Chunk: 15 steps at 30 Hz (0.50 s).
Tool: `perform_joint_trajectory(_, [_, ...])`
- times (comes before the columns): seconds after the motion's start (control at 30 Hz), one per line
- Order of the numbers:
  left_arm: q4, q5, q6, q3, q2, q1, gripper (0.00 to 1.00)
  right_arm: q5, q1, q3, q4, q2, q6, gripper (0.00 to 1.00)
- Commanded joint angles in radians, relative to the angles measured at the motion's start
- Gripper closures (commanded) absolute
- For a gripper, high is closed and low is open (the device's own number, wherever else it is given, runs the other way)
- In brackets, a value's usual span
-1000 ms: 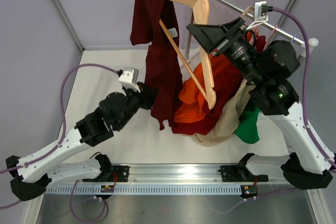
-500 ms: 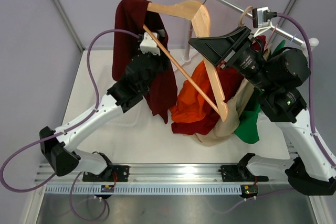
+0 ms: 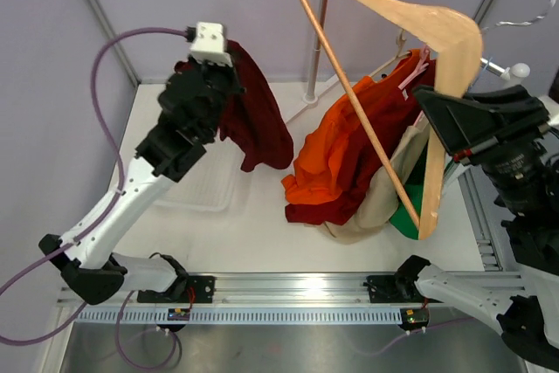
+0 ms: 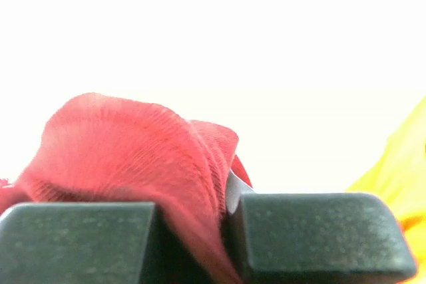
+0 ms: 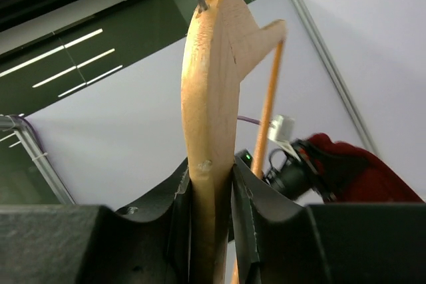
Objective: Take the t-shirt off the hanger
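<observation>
I should next swing my left gripper to the left in the top view, lower it and let go of the t-shirt (image 3: 258, 115) into the clear tray (image 3: 206, 177), because the tray is below it.
The dark red t-shirt (image 3: 258, 115) hangs bunched from my left gripper (image 3: 229, 72), which is shut on its fabric, raised at the back left. It fills the left wrist view (image 4: 133, 144) between the closed fingers. The wooden hanger (image 3: 428, 24) is bare and apart from the shirt. My right gripper (image 3: 445, 128) is shut on one arm of it and holds it high on the right; the right wrist view shows the hanger (image 5: 210, 131) clamped between the fingers, with the t-shirt (image 5: 359, 171) small in the distance.
A pile of orange, red, beige and green clothes (image 3: 358, 172) hangs from the white rack (image 3: 319, 32) at the table's middle right. A clear tray (image 3: 201, 185) lies on the table under the left arm. The rail (image 3: 297, 290) runs along the near edge.
The t-shirt has come off the hanger. My left gripper carried it up and to the left; my right gripper lifted the bare hanger up and to the right.
</observation>
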Motion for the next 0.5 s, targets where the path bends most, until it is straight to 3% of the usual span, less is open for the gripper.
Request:
perform_joint_trajectory(0.0, [0.004, 0.105, -0.01, 0.193, -0.029, 0.094, 1.0, 0.064, -0.006, -0.072, -0.015, -0.065, -0.06, 1.0])
perform_joint_trajectory(0.17, [-0.142, 0.186, -0.019, 0.583, 0.1, 0.181, 1.0, 0.089, -0.006, -0.1, -0.092, -0.106, -0.091, 1.0])
perform_joint_trajectory(0.27, [-0.185, 0.202, -0.01, 0.693, 0.165, 0.264, 1.0, 0.092, -0.006, -0.106, -0.132, -0.114, -0.103, 1.0])
perform_joint_trajectory(0.37, [-0.182, 0.238, -0.03, 0.664, 0.154, 0.365, 1.0, 0.107, -0.006, -0.126, -0.156, -0.128, -0.117, 1.0])
perform_joint_trajectory(0.47, [-0.17, 0.281, -0.113, 0.525, 0.113, 0.454, 1.0, 0.109, -0.006, -0.135, -0.189, -0.133, -0.125, 1.0])
